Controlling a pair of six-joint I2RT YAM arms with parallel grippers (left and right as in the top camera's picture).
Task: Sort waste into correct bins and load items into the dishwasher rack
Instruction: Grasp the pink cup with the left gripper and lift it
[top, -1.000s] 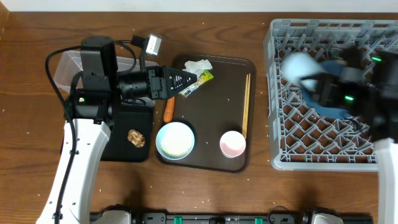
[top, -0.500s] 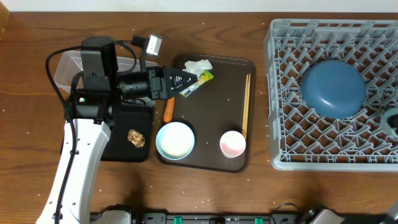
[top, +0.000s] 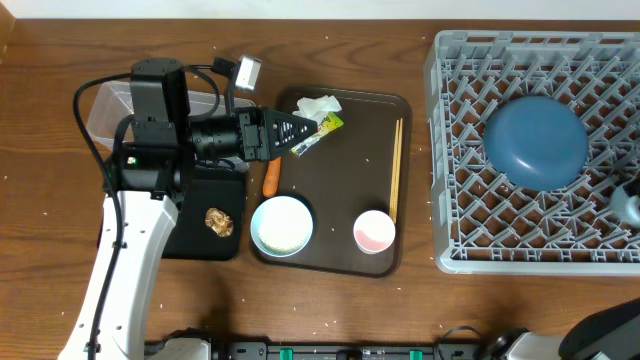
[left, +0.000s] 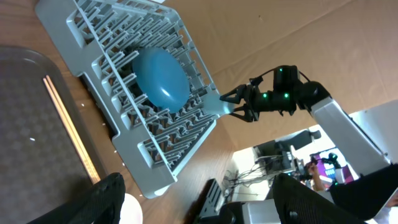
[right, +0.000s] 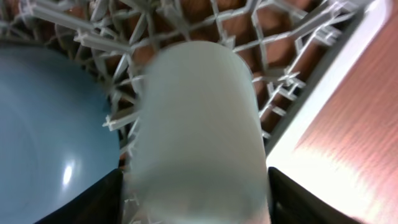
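Note:
The pink-inside cup (top: 374, 231) stands open below and back of my left gripper. The fingers tip and lower back onto its rim facing the light blue bowl next.
My left gripper (top: 305, 129) is open and empty, hovering over the brown tray beside the crumpled wrapper (top: 324, 128); its jaws (left: 199, 208) hold nothing. The carrot (top: 271, 176) lies below it. The brown scrap (top: 219, 221) lies in the black tray (top: 195, 245). The blue-inside cup (top: 281, 225), pink-inside cup (top: 374, 231) and chopsticks (top: 396, 170) sit on the brown tray. The dark-blue bowl (top: 536, 140) lies face down in the grey rack (top: 450, 150). My right gripper (right: 196, 202) is shut on the pale cup (right: 196, 118) above the rack's right edge (top: 629, 206).
A clear tub (top: 105, 105) stands behind the left arm. A white crumpled napkin (top: 318, 104) lies at the back of the brown serving tray (top: 345, 262). A small grey camera is fixed to the left arm. Rice grains dot the wood.
My right arm has swung from over the rack to its right edge, carrying the pale cup, which uncovers the bowl. The left arm has not moved.

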